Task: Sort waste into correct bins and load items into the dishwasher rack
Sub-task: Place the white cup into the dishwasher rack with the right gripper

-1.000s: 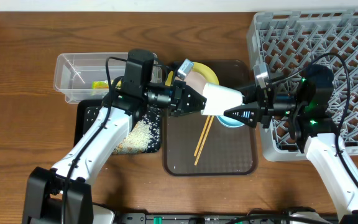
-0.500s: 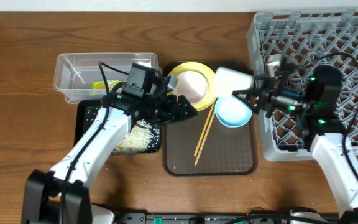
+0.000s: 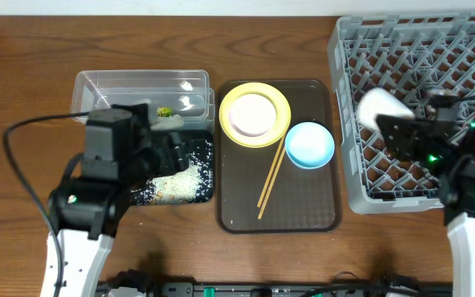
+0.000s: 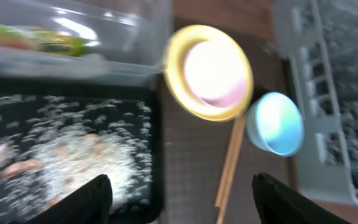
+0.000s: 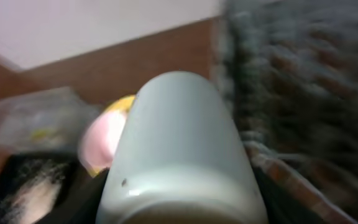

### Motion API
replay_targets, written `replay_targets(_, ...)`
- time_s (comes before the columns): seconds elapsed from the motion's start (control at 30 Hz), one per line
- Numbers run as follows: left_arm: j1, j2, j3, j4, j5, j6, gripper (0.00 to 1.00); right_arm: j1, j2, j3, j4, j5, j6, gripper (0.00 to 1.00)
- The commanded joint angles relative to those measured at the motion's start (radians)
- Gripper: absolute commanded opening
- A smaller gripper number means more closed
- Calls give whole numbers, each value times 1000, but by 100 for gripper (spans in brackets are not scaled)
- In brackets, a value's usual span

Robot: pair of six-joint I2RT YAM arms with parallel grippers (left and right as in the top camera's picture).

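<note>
The near part of the grey dishwasher rack is free, so my right gripper will bring the pale cup down and back there, away from the tray.
My right gripper (image 3: 388,114) is shut on the pale cup (image 3: 378,103) and holds it above the left part of the grey dishwasher rack (image 3: 444,49). The cup (image 5: 179,124) fills the right wrist view. My left gripper (image 4: 188,199) is open with nothing in it, over the black bin (image 3: 122,153) holding white rice scraps (image 3: 176,186). The green-yellow wrapper (image 3: 165,110) lies in the clear tub (image 3: 97,87). A yellow plate (image 3: 255,114) with a pale pink centre, a light blue bowl (image 3: 309,144) and wooden chopsticks (image 3: 270,177) rest on the brown tray.
The brown serving tray (image 3: 279,214) sits between the two bins and the rack. Bare wooden table (image 3: 23,74) surrounds everything. The rack's left wall (image 3: 346,124) stands close to the tray's right edge.
My left gripper opened, let go of the cup and drew back left over the black bin. My right gripper carried the cup right, from the tray to above the rack.
</note>
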Motion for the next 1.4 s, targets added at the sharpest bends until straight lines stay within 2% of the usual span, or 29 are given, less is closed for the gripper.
replay_targets(0.0, 37, -11, 5, -14, -68, 21, 75, -27, -24, 103, -130, 339, -45, 1)
replay_targets(0.17, 56, 6, 5, -13, -68, 20, 76, -28, 8, 179, -285, 643, -55, 1)
replay_targets(0.3, 56, 27, 5, -13, -67, 19, 76, -29, 72, 179, -304, 730, -33, 2)
replay_targets(0.7, 56, 46, 5, -11, -67, 20, 77, -29, 357, 179, -302, 731, -17, 5)
replay_targets(0.73, 56, 46, 5, -12, -67, 20, 77, -29, 371, 179, -301, 730, -17, 9)
replay_targets(0.77, 56, 47, 5, -12, -67, 20, 77, -29, 383, 179, -298, 719, -18, 18)
replay_targets(0.8, 56, 47, 5, -12, -67, 20, 77, -29, 390, 179, -293, 703, -17, 37)
replay_targets(0.83, 56, 49, 5, -12, -67, 20, 77, -29, 394, 179, -289, 678, -17, 65)
replay_targets(0.87, 56, 50, 5, -12, -67, 20, 77, -29, 394, 179, -286, 646, -17, 83)
replay_targets(0.9, 56, 51, 5, -12, -67, 20, 77, -29, 390, 180, -285, 606, -18, 95)
replay_targets(0.93, 56, 51, 5, -13, -67, 20, 77, -29, 383, 184, -287, 575, -22, 99)
replay_targets(1.17, 56, 56, 5, -31, -69, 20, 77, 0, 283, 257, -271, 273, -60, 99)
replay_targets(1.2, 56, 60, 5, -37, -71, 20, 82, 18, 267, 269, -256, 224, -60, 99)
replay_targets(1.23, 56, 68, 5, -47, -82, 20, 86, 45, 251, 277, -237, 198, -59, 99)
replay_targets(1.37, 56, 113, 4, -90, -127, 9, 88, 185, 232, 278, -186, 213, -60, 98)
